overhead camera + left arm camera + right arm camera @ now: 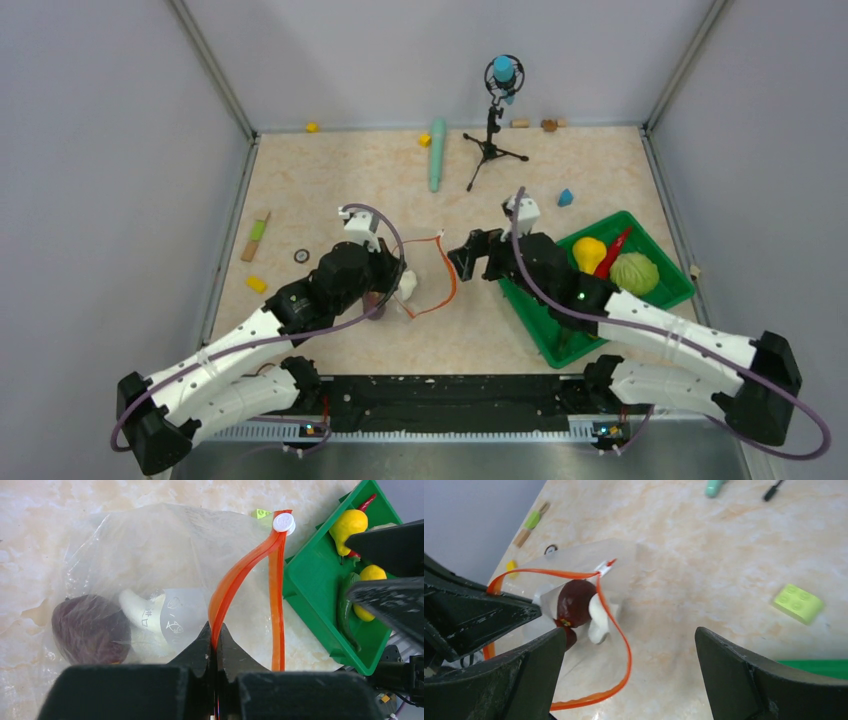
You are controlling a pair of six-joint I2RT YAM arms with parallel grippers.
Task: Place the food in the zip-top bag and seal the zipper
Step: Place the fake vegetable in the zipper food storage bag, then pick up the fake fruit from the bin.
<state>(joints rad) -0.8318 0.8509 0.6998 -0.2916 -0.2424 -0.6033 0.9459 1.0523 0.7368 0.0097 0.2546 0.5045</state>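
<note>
I will swing my right gripper toward the right in the top view and down around the yellow piece (589, 252) next, as that piece still lies in the tray (540, 325).
The clear zip-top bag (150, 545) lies on the table with its mouth open. Inside it are a dark red round piece (90, 630) and a white garlic bulb (140, 611), next to the white label (182, 617). My left gripper (216, 636) is shut on the orange-red zipper strip (240, 572), whose white slider (283, 522) sits at the far end. My right gripper (630, 675) is open and empty, well above the table beside the bag's mouth (624, 645). A yellow piece (589, 252), red chili (614, 250) and green leafy ball (634, 272) lie in the green tray (540, 325).
A long teal stick (437, 152) and a small tripod (490, 140) stand at the back. A blue block (565, 197), a light green block (798, 602), yellow blocks (257, 284), a green-and-wood stick (256, 237) and a black ring (301, 255) lie around. Grey walls enclose the table.
</note>
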